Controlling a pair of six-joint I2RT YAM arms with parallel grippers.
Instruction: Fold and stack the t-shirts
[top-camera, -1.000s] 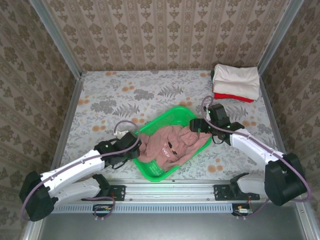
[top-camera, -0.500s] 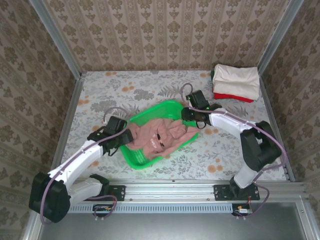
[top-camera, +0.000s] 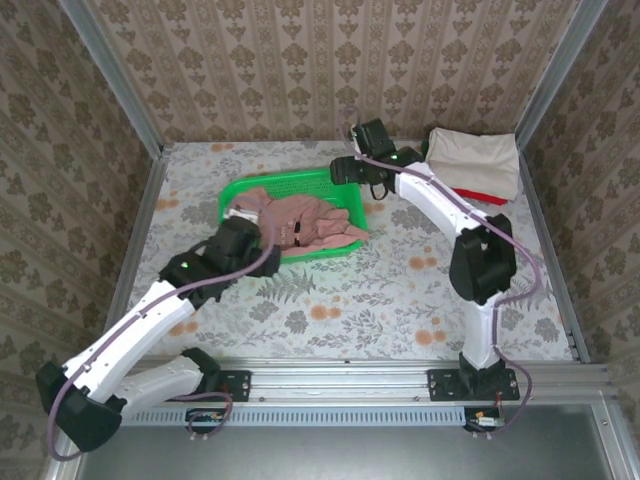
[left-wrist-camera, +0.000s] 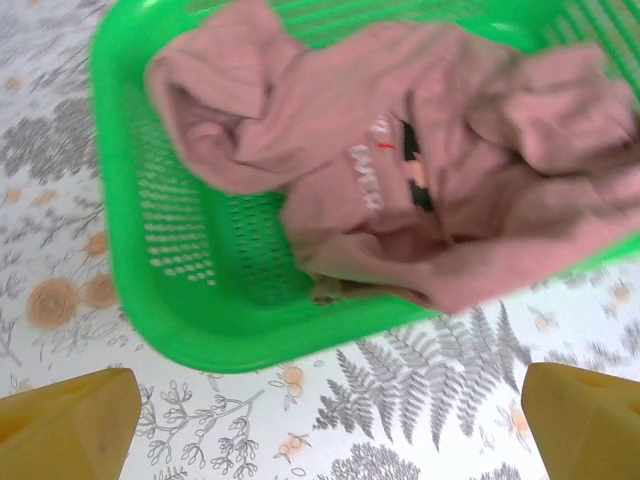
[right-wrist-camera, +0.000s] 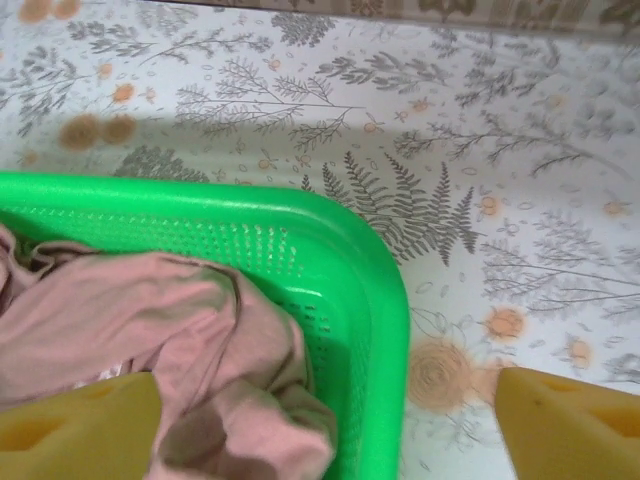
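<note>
My left gripper will next move outward and lower to the pink cloth on the basket's near rim (top-camera: 314, 249) (left-wrist-camera: 445, 287), because the shirt hangs across the basket's rim.
A crumpled dusty-pink t-shirt (top-camera: 305, 222) with white lettering (left-wrist-camera: 368, 175) lies in a green mesh basket (top-camera: 236, 196) at mid-table. Its cloth hangs over the basket's near rim. My left gripper (top-camera: 243, 228) stands open just short of the basket's near edge (left-wrist-camera: 250, 345), with nothing between its yellow fingertips (left-wrist-camera: 65, 428). My right gripper (top-camera: 347, 172) is open above the basket's far right corner (right-wrist-camera: 385, 320), its fingertips (right-wrist-camera: 570, 425) wide on either side of rim and pink cloth (right-wrist-camera: 140, 320). A folded cream t-shirt (top-camera: 475, 160) lies on a red one (top-camera: 468, 195) at the back right.
Patterned walls and metal posts close in the table on three sides; the back wall stands close behind the right gripper. The floral cloth between the basket and the arm bases (top-camera: 340, 380) is bare. The folded stack sits just right of the right arm's forearm.
The basket with the pink t-shirt has slid from the near centre toward the back left. Both arms have stretched out after it. The left jaws have spread wider.
</note>
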